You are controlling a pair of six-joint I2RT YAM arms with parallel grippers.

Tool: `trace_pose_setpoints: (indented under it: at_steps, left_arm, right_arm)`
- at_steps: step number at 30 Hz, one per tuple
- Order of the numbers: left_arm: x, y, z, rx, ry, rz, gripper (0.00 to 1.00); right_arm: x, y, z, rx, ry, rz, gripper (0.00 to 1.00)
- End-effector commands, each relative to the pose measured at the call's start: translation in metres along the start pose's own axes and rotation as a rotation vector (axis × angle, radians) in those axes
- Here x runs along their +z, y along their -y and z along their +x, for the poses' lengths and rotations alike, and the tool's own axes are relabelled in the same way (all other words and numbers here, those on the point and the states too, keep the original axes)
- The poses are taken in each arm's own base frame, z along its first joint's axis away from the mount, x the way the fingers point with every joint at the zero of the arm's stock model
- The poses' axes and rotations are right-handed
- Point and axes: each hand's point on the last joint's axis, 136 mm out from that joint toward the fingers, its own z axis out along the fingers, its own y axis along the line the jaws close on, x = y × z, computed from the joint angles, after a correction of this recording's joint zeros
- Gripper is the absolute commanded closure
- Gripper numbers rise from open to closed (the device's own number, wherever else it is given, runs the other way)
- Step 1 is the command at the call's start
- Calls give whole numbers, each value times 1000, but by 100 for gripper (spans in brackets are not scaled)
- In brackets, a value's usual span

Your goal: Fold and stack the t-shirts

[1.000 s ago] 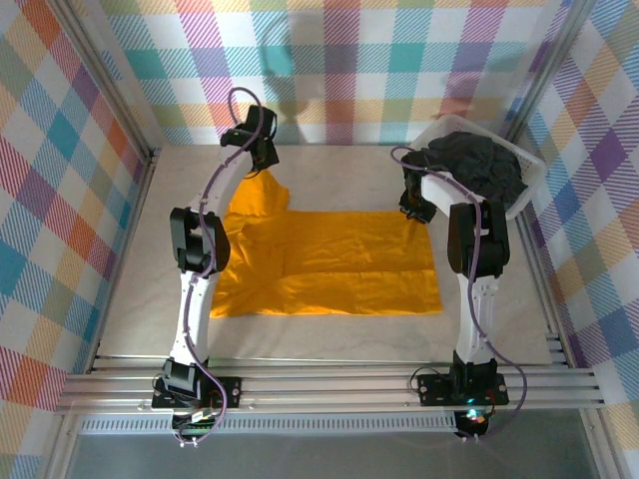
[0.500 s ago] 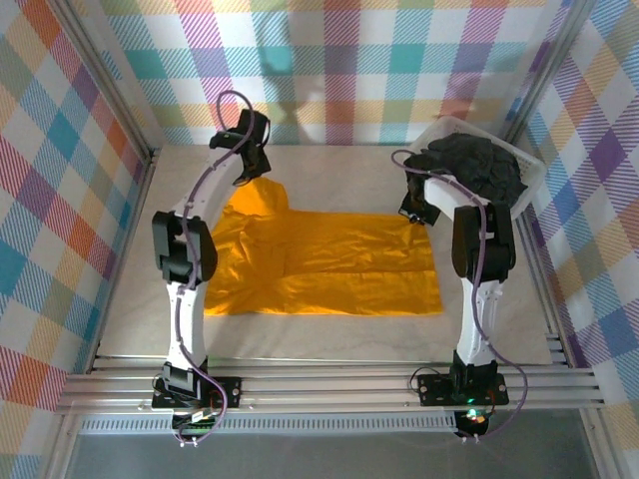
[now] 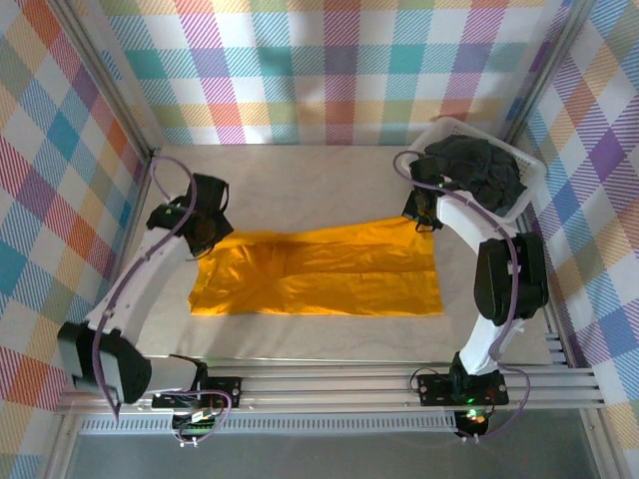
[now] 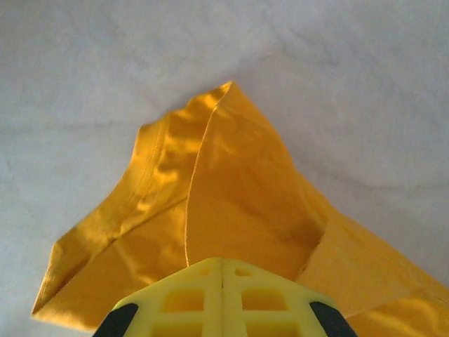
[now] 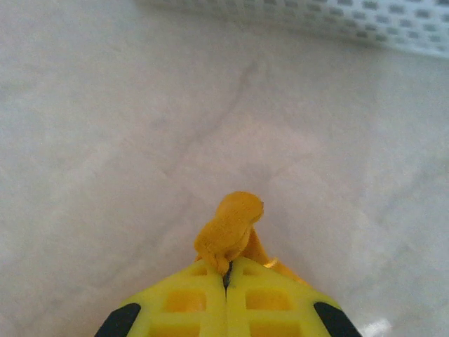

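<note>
I should move my right gripper back over the orange-yellow t-shirt (image 3: 329,274) and let go of the t-shirt's corner there, since the near part of the t-shirt lies back from it.
The orange-yellow t-shirt (image 3: 329,274) lies spread across the middle of the table. My left gripper (image 3: 207,237) is at its far left corner, shut on the cloth. In the left wrist view the closed yellow fingers (image 4: 210,281) sit against a folded flap of the orange t-shirt (image 4: 238,189). My right gripper (image 3: 424,215) is at the shirt's far right corner. In the right wrist view the right gripper (image 5: 226,270) is shut on a small bunch of orange cloth (image 5: 231,225) that sticks out past the tips. The dark charcoal t-shirt (image 3: 477,170) lies heaped in the white basket (image 3: 529,163).
The white lattice basket stands at the back right corner, just behind my right gripper; its wall (image 5: 351,21) runs along the top of the right wrist view. Checked walls and metal frame rails (image 3: 329,384) enclose the pale table surface (image 3: 319,180).
My left arm swung from the back middle out to the left and nearer, dragging the orange shirt's raised sleeve down with it. The right gripper closed on the shirt's far right corner.
</note>
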Motion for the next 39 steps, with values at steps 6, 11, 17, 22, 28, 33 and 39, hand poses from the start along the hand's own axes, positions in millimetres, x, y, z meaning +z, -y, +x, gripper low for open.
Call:
trace_pose_setpoints:
  at_steps: [6,11,17,22,28,33,39]
  left_arm:
    - [-20,-45,58,-63,-121,-41,100]
    - [-18,-55,82,-37,-182,-66,100]
    - [-14,-58,98,-6,-208,-87,100]
    - [-10,-66,115,37,-241,-122,100]
    - [-5,-75,129,95,-260,-155,100]
    - [2,-76,142,111,-303,-148,100]
    - [6,-78,144,123,-306,-162,100]
  right_arm:
    - [-15,32,43,-15,-30,50,95]
    - [-21,42,53,-22,-42,60,95]
    - [-27,54,62,-23,-40,77,94]
    - [-31,57,63,-49,-23,75,90]
    - [-49,74,76,-4,-42,113,71]
    - [-64,86,85,97,-34,108,60]
    - [-56,82,103,278,-153,111,49]
